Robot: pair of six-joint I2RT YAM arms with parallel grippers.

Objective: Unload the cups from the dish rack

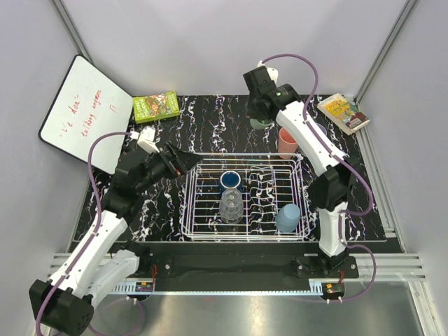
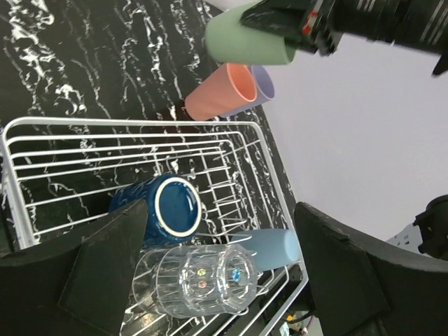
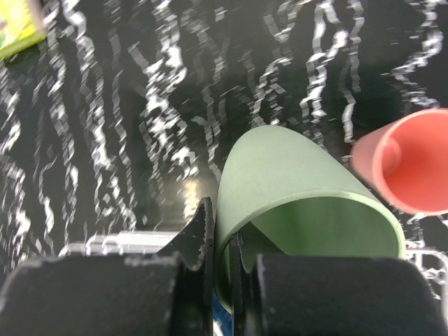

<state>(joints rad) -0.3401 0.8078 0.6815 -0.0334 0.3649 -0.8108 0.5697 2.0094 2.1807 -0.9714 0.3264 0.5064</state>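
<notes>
The right gripper lowers the pale green cup onto the bare tabletop showing beside the salmon-pink cup point(image 1: 287, 142) next and releases the green cup's rim there.
The white wire dish rack point(image 1: 192, 203) sits mid-table. In it lie a dark blue cup point(image 1: 231, 180), a clear glass point(image 1: 232, 207) and a light blue-grey cup point(image 1: 288, 217); they also show in the left wrist view as the dark blue cup point(image 2: 164, 210), glass point(image 2: 199, 280) and blue-grey cup point(image 2: 276, 248). My right gripper point(image 1: 262, 117) is shut on the rim of a pale green cup point(image 3: 301, 189), high over the table beyond the rack. A salmon-pink cup point(image 1: 287, 142) and a lavender cup point(image 2: 264, 82) stand beside it. My left gripper point(image 1: 186, 163) is open and empty at the rack's far left corner.
A whiteboard point(image 1: 84, 112) leans at the back left. A green book point(image 1: 156, 106) lies at the back of the black marbled table, and another book point(image 1: 344, 112) at the back right. Grey walls close in the back and sides.
</notes>
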